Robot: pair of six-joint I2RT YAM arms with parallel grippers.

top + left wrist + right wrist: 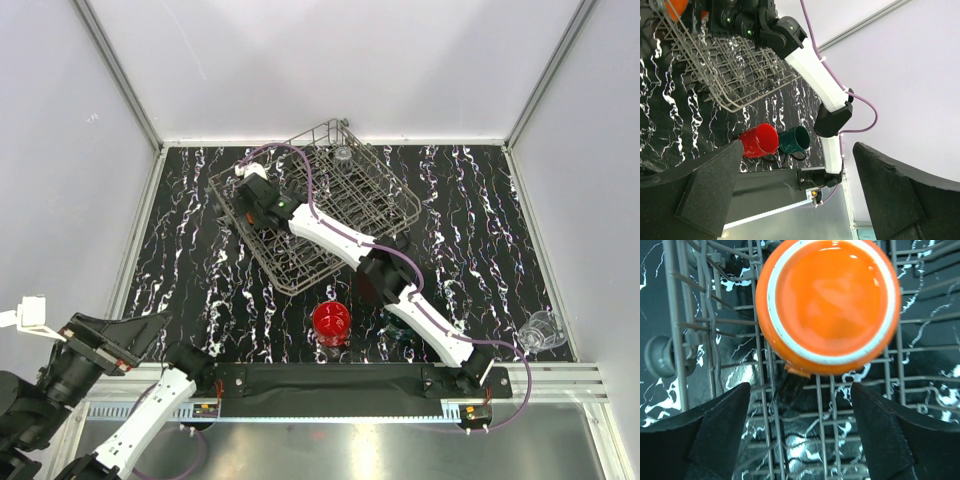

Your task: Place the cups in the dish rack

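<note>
The dark teal cup is outside the rack, so my right gripper will lift from the orange cup, swing back and lower onto the dark teal cup's rim.
The wire dish rack stands at the table's middle back. My right gripper hangs over its left part, open and empty. In the right wrist view it hovers just above the orange cup, which sits bottom up on the rack wires. A small clear cup sits in the rack's far corner. The red cup and the dark teal cup stand near the front edge, also in the left wrist view: red, teal. My left gripper is open and empty off the front left.
Another clear cup lies near the table's front right edge. The right arm stretches across from front right to the rack, partly covering the teal cup. Grey walls enclose the table on three sides. A black rail runs along the front.
</note>
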